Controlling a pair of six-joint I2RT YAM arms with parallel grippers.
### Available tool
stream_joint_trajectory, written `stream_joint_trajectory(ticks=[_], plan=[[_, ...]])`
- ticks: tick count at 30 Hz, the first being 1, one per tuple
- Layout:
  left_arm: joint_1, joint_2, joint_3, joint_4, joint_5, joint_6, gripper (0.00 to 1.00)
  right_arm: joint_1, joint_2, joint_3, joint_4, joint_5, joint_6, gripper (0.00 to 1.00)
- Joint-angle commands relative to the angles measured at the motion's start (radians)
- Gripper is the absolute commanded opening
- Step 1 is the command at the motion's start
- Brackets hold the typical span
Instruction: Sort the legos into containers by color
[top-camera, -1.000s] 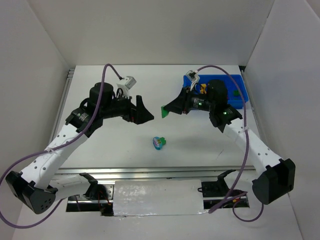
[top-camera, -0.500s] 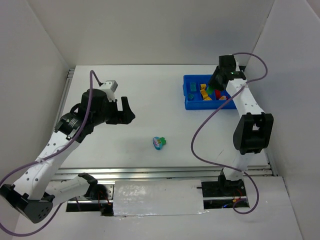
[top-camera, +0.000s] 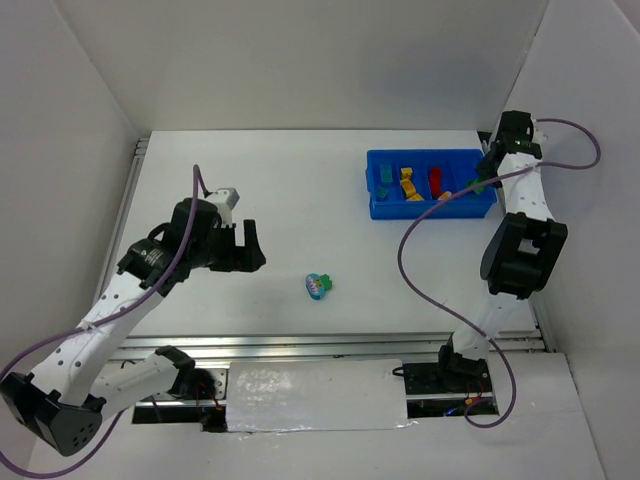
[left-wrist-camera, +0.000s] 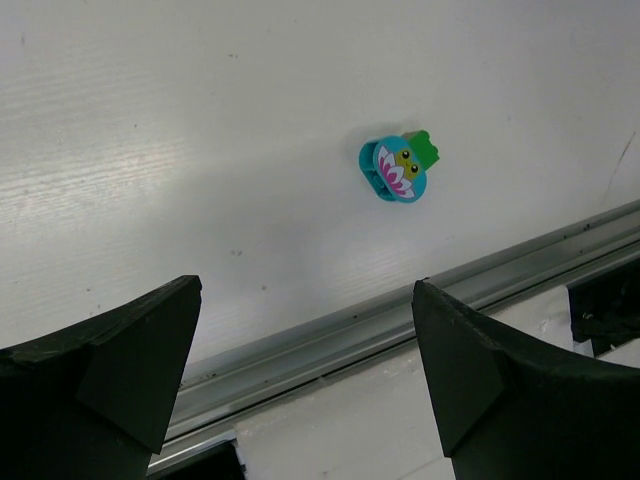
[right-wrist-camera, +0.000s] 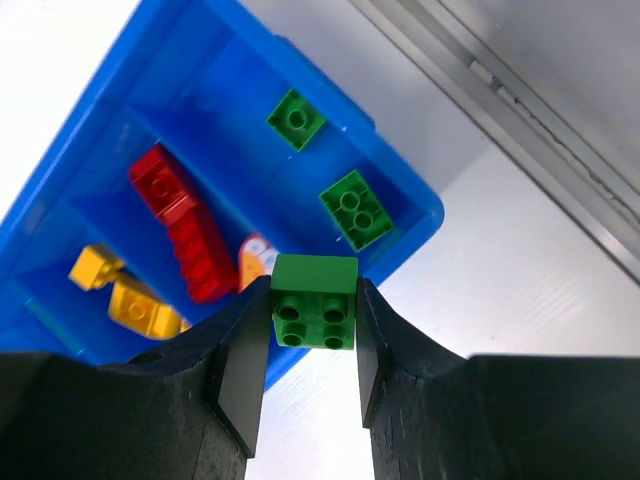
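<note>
The held green lego overlaps the tray's near rim. So it shifts slightly outward over the tray's section with green legos next, and my right gripper opens.
My right gripper (right-wrist-camera: 313, 318) is shut on a green lego (right-wrist-camera: 314, 301) and holds it above the right end of the blue tray (right-wrist-camera: 418, 228), seen in the top view (top-camera: 478, 184). The tray (top-camera: 380, 209) holds green (right-wrist-camera: 356, 208), red (right-wrist-camera: 185, 224) and yellow (right-wrist-camera: 132, 296) legos in separate compartments. A cyan lego with a flower face and a green part (top-camera: 319, 285) lies on the table, also in the left wrist view (left-wrist-camera: 398, 167). My left gripper (top-camera: 252, 243) is open and empty, to the left of that lego.
A metal rail (left-wrist-camera: 400, 310) runs along the table's near edge. White walls stand on the left, back and right. The right wall is close to the right of the tray. Purple cables (top-camera: 425, 230) hang from both arms.
My right arm swung from the table's middle to the tray's right end with the green lego. My left gripper moved back left and slightly nearer, staying open.
</note>
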Motion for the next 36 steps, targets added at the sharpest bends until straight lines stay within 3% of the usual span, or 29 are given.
stream_joint_trajectory(ticks=[1, 9, 14, 15, 17, 18, 25, 27, 29, 31, 36], plan=[[0.004, -0.022, -0.002, 0.037, 0.07, 0.031, 1.0, 0.005, 0.05, 0.076, 0.002, 0.054, -0.041, 0.0], [0.004, 0.008, -0.014, 0.12, 0.127, 0.047, 0.99, -0.017, 0.16, 0.183, -0.021, 0.042, -0.088, 0.01], [0.003, 0.074, 0.01, 0.129, 0.164, 0.057, 1.0, -0.017, 0.214, 0.25, -0.027, 0.01, -0.089, 0.1], [0.004, 0.079, 0.018, 0.13, 0.164, 0.059, 1.0, -0.015, 0.234, 0.266, -0.033, 0.01, -0.089, 0.14], [0.004, 0.091, 0.029, 0.13, 0.166, 0.068, 0.99, -0.015, 0.252, 0.307, -0.047, -0.008, -0.092, 0.35], [0.004, 0.097, 0.032, 0.129, 0.167, 0.071, 1.0, -0.014, 0.26, 0.323, -0.047, -0.018, -0.092, 0.52], [0.004, 0.12, 0.052, 0.123, 0.163, 0.068, 0.99, 0.008, 0.248, 0.379, -0.075, -0.041, -0.104, 0.85], [0.004, 0.127, 0.069, 0.109, 0.134, 0.062, 1.0, 0.028, 0.211, 0.392, -0.093, -0.036, -0.101, 0.85], [0.004, 0.133, 0.081, 0.1, 0.085, 0.044, 1.0, 0.094, 0.135, 0.377, -0.128, -0.058, -0.08, 0.87], [0.006, 0.145, 0.096, 0.069, -0.043, -0.024, 0.99, 0.229, 0.066, 0.286, -0.133, -0.071, -0.074, 1.0], [0.01, 0.186, 0.145, -0.024, -0.225, -0.171, 1.0, 0.589, -0.166, -0.083, -0.044, -0.111, -0.048, 1.0]])
